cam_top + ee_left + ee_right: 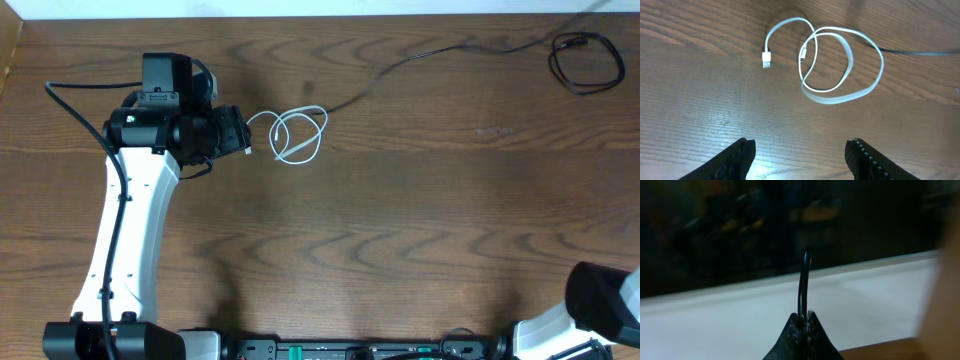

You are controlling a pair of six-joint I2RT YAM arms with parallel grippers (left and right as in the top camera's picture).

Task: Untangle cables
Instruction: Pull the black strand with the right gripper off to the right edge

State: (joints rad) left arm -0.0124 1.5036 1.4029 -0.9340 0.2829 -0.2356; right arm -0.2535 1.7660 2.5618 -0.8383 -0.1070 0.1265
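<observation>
The wood [617, 124] beside the black cord loop is bare below my right gripper, so this gripper should tip down, lower and let go of the cord clear of the white cable [298, 160].
The white cable [298, 160] lies in loose overlapping loops on the wooden table; in the left wrist view [832, 100] its plug [766, 60] points down. My left gripper [240, 135] is open and empty just left of it, with the jaws [802, 155] apart above bare wood, short of the loops. The black cable [420, 54] runs from the white loops toward the far right and shows in the left wrist view [910, 52]. My right gripper [804, 317] is shut on a thin black cord [804, 280] that stands up between its fingers.
A black cord loop [570, 43] lies at the far right corner. The right arm's body [605, 300] sits at the near right edge, its gripper out of the overhead view. The right wrist view looks over a white surface toward a dark background.
</observation>
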